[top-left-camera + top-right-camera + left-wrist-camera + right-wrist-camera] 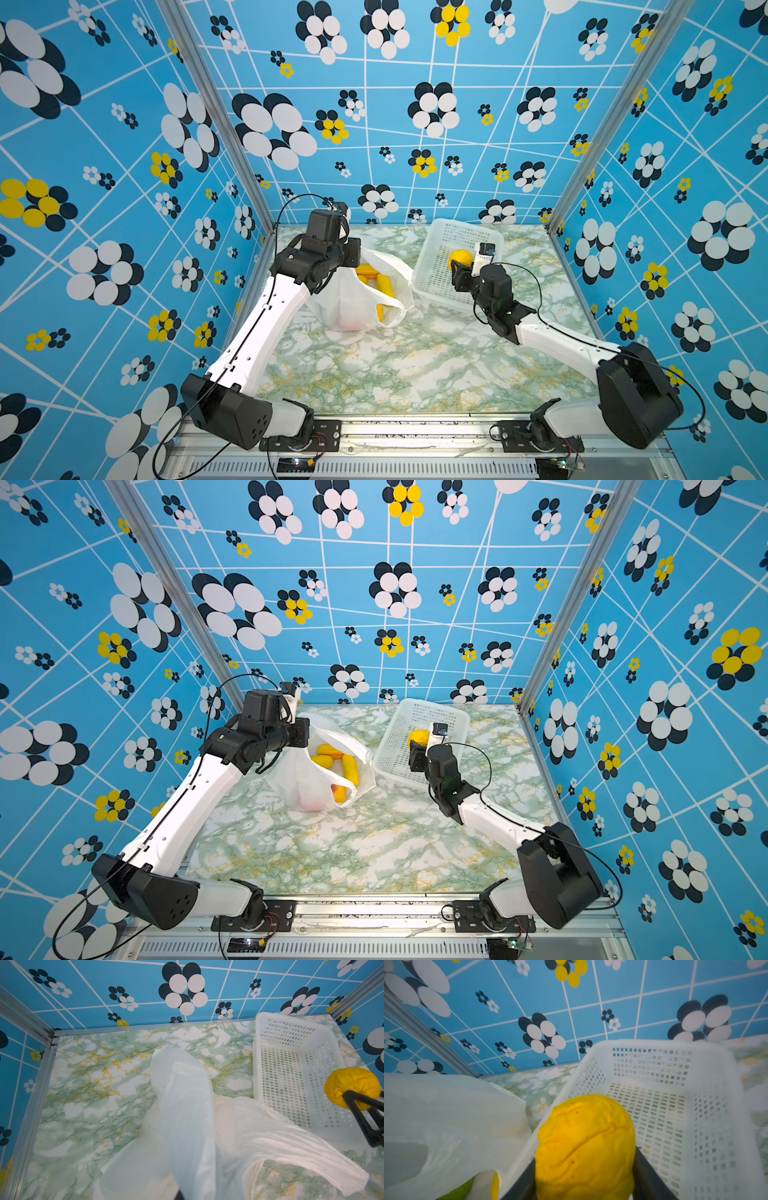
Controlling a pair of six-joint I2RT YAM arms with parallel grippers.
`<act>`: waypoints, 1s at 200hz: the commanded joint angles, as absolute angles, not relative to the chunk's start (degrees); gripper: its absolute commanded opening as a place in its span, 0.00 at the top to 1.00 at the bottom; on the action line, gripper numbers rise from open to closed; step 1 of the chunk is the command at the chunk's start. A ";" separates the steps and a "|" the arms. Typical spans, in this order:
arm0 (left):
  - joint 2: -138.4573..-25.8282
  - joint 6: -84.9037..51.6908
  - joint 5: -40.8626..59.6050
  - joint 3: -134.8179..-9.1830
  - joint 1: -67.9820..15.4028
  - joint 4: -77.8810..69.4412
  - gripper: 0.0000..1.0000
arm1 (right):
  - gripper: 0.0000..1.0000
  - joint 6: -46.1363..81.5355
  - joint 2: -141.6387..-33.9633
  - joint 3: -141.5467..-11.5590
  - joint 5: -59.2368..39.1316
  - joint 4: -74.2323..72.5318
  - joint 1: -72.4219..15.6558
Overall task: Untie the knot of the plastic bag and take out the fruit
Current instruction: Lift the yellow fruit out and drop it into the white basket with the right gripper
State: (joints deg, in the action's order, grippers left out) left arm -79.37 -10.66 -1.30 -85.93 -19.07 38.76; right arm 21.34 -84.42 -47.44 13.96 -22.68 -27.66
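Observation:
The empty basket bottom by the basket's side toward the bag is below and toward the bag (357, 299). My right gripper will next lower the fruit that way and release it.
The plastic bag (357, 299) stands left of centre, its mouth gaping open; no knot shows. My left gripper (358, 254) is shut on the bag's upper edge and holds it up. In the left wrist view the white film (187, 1105) drapes over the jaws and hides them. Long yellow fruit (351, 769) and a red-blushed one (338, 791) lie inside the bag. My right gripper (585, 1178) is shut on a round, wrinkled yellow fruit (585, 1142), held above the near left part of the white basket (716, 1084). The same fruit (460, 258) shows in both top views.
The perforated white basket (440, 245) sits at the back right, touching the bag's right side, with nothing lying in it. Patterned blue walls close in the left, back and right. Marbled tabletop (415, 365) stretches in front of bag and basket.

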 commanded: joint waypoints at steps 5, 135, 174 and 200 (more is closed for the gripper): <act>-79.43 -9.93 -1.63 -86.42 -18.62 38.94 1.00 | 0.80 23.50 -93.94 -57.76 5.46 -10.30 -24.71; -79.02 -10.26 -0.31 -86.57 -18.22 38.84 1.00 | 0.51 25.95 -116.98 -76.28 -8.52 -1.32 -22.50; -79.01 -10.37 -0.05 -86.68 -18.12 38.85 1.00 | 0.25 27.08 -113.56 -71.33 -9.91 -7.28 -22.50; -78.62 -10.22 -0.26 -86.49 -18.14 38.78 1.00 | 0.17 27.23 -109.47 -67.66 -10.02 -9.66 -22.49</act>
